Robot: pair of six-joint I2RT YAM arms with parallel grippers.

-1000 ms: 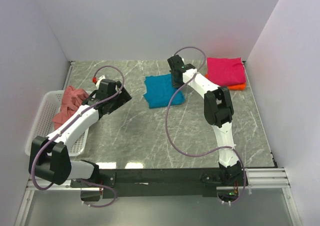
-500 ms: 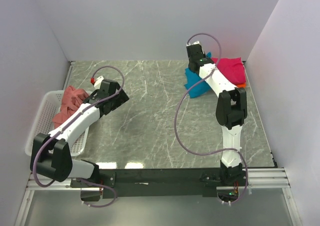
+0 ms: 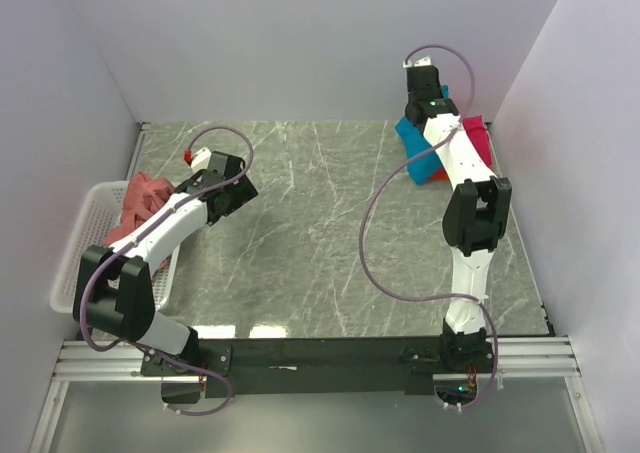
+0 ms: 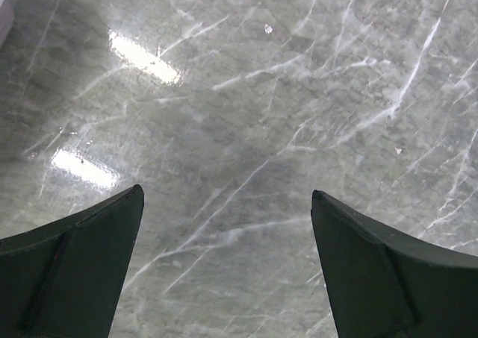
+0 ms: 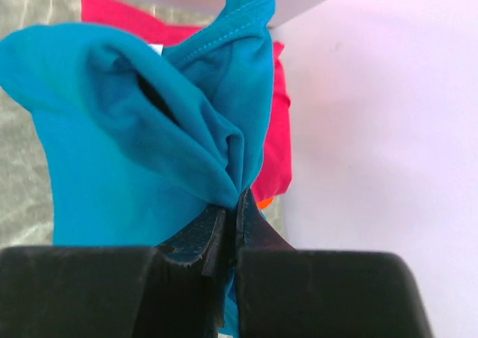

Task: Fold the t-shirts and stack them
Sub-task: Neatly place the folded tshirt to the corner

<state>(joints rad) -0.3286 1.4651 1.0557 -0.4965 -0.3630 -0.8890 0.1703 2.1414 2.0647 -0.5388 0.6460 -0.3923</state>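
Note:
I need to move my right gripper toward the right side next. Then I need to lower the teal-blue t-shirt (image 5: 142, 144) onto the folded magenta t-shirt.
My right gripper (image 5: 233, 207) is shut on the teal-blue t-shirt (image 5: 142, 144) and holds it bunched in the air at the far right corner, over the folded magenta t-shirt (image 5: 276, 121). In the top view the teal shirt (image 3: 415, 148) hangs beside the magenta one (image 3: 478, 143), with an orange t-shirt edge (image 3: 438, 174) showing under it. The salmon-pink t-shirt (image 3: 140, 205) lies crumpled in the white mesh basket (image 3: 90, 248) at the left. My left gripper (image 4: 224, 204) is open and empty above bare table, next to the basket (image 3: 232, 178).
The grey marble table (image 3: 320, 233) is walled at the back and both sides. The right wall (image 5: 373, 129) is very close to my right gripper. A purple cable (image 3: 370, 243) loops along the right arm over the table.
My right gripper has lifted the teal-blue t-shirt from the table's middle and carried it right and back over the magenta shirt. My left gripper has pulled slightly back and left.

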